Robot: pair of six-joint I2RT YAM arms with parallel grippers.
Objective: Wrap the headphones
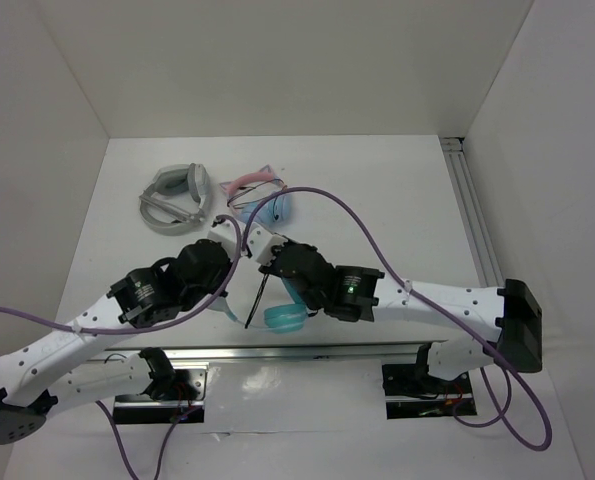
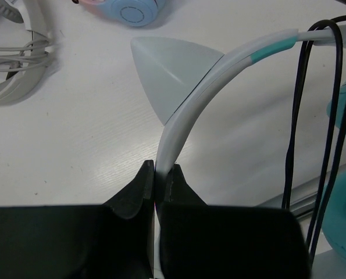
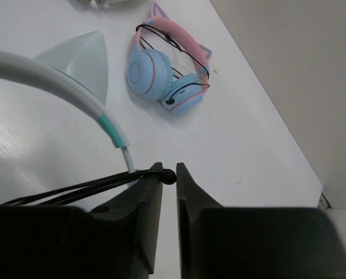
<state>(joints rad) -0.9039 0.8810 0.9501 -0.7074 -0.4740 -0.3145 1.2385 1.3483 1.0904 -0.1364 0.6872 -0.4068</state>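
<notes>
The cable already loops over the end of the headband, so the robot's left gripper should next lower the headband (image 2: 219, 70) onto the bare tabletop nearer than the pink-banded pair of headphones and let go of it.
The headphones have teal ear cups (image 1: 284, 318), a whitish headband (image 2: 219, 70) and a cat ear (image 2: 167, 70). They are held up near the table's front middle. My left gripper (image 2: 160, 168) is shut on the headband, which runs up between its jaws; it also shows in the top view (image 1: 234, 242). The thin black cable (image 2: 295, 116) hangs in several strands over the band's end. My right gripper (image 3: 169, 170) is nearly shut, pinching the cable (image 3: 74, 190) at its fingertips beside the headband (image 3: 56, 81). In the top view it (image 1: 267, 262) sits just right of the left gripper.
A pink-banded pair with light blue cups (image 3: 164, 75) lies at the back middle (image 1: 255, 185). A grey pair (image 1: 172, 200) with its cord wound on lies back left. A metal rail (image 1: 472, 210) runs along the right edge. White walls enclose the table.
</notes>
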